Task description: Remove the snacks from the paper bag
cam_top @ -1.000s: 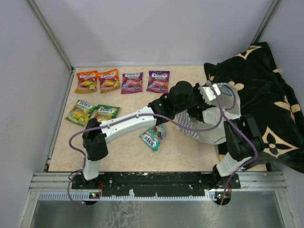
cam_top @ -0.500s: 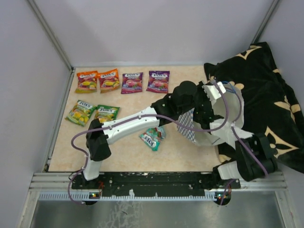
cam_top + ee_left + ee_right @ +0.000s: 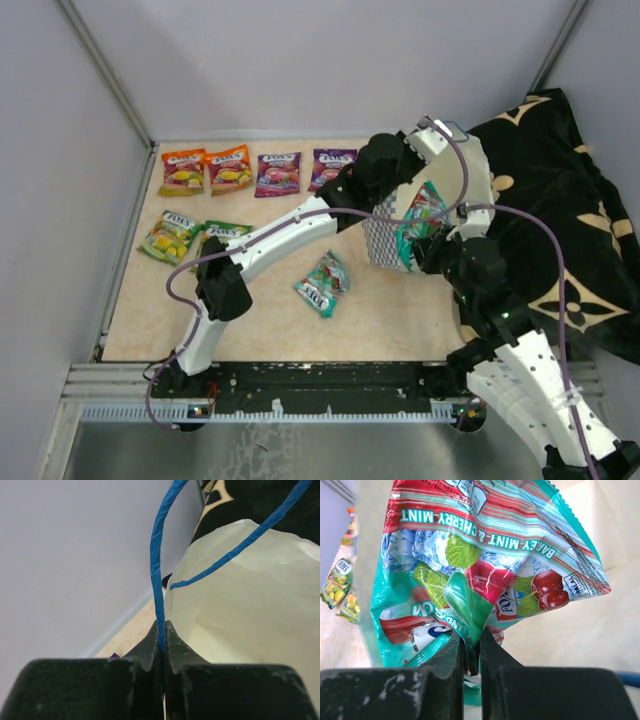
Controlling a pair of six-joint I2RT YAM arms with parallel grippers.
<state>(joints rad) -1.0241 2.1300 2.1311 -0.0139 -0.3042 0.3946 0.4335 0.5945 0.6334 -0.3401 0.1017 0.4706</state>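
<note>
I will move my right gripper back from the bag next and lower its packet there.
The paper bag (image 3: 384,240) hangs tilted at the centre right, its checked side facing left. My left gripper (image 3: 413,152) is shut on the bag's thin blue cord handle (image 3: 157,580) above the pale bag wall (image 3: 250,610). My right gripper (image 3: 428,243) is at the bag's mouth, shut on a teal cherry-mint snack packet (image 3: 485,555), which shows at the opening (image 3: 420,218). On the table lie more snacks: two orange (image 3: 183,170), two purple (image 3: 278,173), two green (image 3: 170,237) and one teal (image 3: 322,284).
A black cloth with gold flower marks (image 3: 560,200) covers the right side of the table, just behind the bag. The left arm (image 3: 270,245) stretches diagonally over the middle of the table. Grey walls close the table on the left, back and right.
My right gripper has shut on the teal packet inside the bag and drawn it to the mouth. The left arm has raised the bag by its handle and carried it farther back.
</note>
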